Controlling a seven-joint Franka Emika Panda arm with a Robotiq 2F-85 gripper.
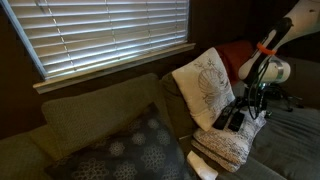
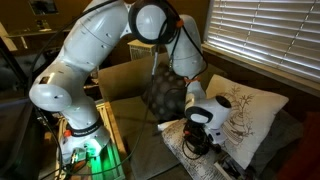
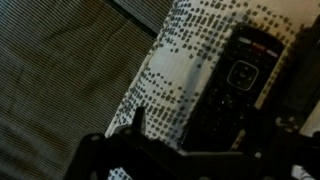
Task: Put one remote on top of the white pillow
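The black remote is below my gripper's fingers and toward the right in the wrist view, so next I should lower my gripper and ease it that way onto the remote.
A black remote (image 3: 240,70) lies on the folded cream knit bundle (image 3: 175,70), its buttons facing up. It shows as a dark shape on the bundle in an exterior view (image 1: 233,122). A second dark, remote-like device lies beside it on the bundle. My gripper (image 3: 215,125) hangs just above the remote with its fingers spread on either side, open and holding nothing; it shows in both exterior views (image 1: 243,108) (image 2: 198,138). The white pillow (image 1: 205,85) with a grey leaf drawing leans upright against the sofa back behind the bundle, and also shows in the other exterior view (image 2: 248,115).
A dark grey patterned cushion (image 1: 125,150) (image 2: 165,92) lies on the sofa seat beside the white pillow. Window blinds (image 1: 100,30) hang behind the sofa. The robot's base (image 2: 80,130) stands on a table next to the sofa.
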